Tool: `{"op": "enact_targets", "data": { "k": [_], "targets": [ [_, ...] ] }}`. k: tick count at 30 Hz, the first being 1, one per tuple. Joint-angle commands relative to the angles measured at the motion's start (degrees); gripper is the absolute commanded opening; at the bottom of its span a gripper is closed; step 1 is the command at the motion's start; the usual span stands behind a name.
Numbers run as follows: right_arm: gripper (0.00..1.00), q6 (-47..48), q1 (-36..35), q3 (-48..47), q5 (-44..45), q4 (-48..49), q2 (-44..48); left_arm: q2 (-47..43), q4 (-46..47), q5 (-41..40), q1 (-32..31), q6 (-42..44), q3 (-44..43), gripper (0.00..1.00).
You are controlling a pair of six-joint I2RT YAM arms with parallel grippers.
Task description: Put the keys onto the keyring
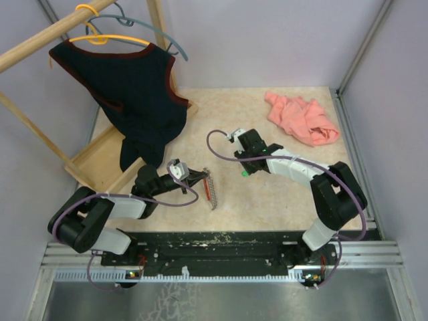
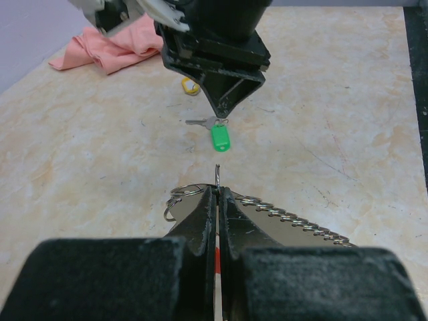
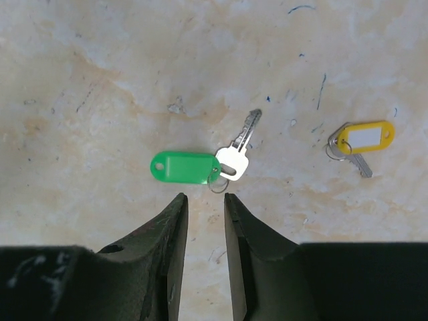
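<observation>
My right gripper will next go down, turning a little, until its fingers are on both sides of the small ring (image 3: 218,184) that sticks out past the green tag.
My left gripper (image 2: 218,190) is shut on the keyring's thin wire loop, which sticks up past the fingertips. The silvery ridged chain strip (image 2: 294,217) hangs off to the right, and small metal rings (image 2: 179,197) sit to the left. A bit of red shows between the jaws. In the top view the keyring (image 1: 211,190) lies just right of the left gripper (image 1: 200,178). My right gripper (image 3: 205,198) is open and empty, just above the table. Its tips are just short of the silver key (image 3: 238,153) with a green tag (image 3: 185,166). A second key with a yellow tag (image 3: 365,136) lies further right.
A pink cloth (image 1: 301,118) lies at the back right. A dark vest (image 1: 137,93) hangs on a wooden rack (image 1: 100,160) at the back left. Metal frame posts and walls border the table. The right gripper (image 2: 224,110) faces the left one over the green tag (image 2: 219,138).
</observation>
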State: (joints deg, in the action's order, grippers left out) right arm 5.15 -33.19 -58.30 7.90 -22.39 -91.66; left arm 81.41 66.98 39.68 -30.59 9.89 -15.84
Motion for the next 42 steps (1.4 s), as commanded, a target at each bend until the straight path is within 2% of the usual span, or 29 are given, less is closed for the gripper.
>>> {"op": "enact_targets", "data": {
  "k": [1,5,12,29,33,39,42],
  "targets": [
    [0.3,9.29,-2.05,0.76,4.31,-0.29,-0.81,-1.5,0.87,0.49,0.22,0.1,-0.08,0.0],
    [0.3,15.18,-2.75,2.08,3.95,-0.09,-0.71,-1.38,0.85,0.48,0.27,0.04,-0.16,0.0],
    [0.29,19.13,-2.86,2.64,2.34,1.4,-2.37,-1.5,0.8,0.57,0.23,0.04,-0.16,0.0],
    [0.24,23.1,-2.85,1.82,5.14,4.64,-9.26,-1.29,0.32,1.18,0.27,-0.05,-0.42,0.0],
    [0.2,23.49,-2.85,2.07,4.22,5.41,-8.98,-1.54,0.19,1.04,0.26,0.08,-0.33,0.0],
    [0.02,23.31,-2.9,1.88,3.99,5.78,-7.89,-1.6,0.17,1.1,0.22,0.13,-0.4,0.0],
    [0.0,22.69,-2.89,2.07,2.47,6.05,-5.79,-1.74,0.17,1.02,0.28,0.17,-0.34,0.0]
  ]
}}
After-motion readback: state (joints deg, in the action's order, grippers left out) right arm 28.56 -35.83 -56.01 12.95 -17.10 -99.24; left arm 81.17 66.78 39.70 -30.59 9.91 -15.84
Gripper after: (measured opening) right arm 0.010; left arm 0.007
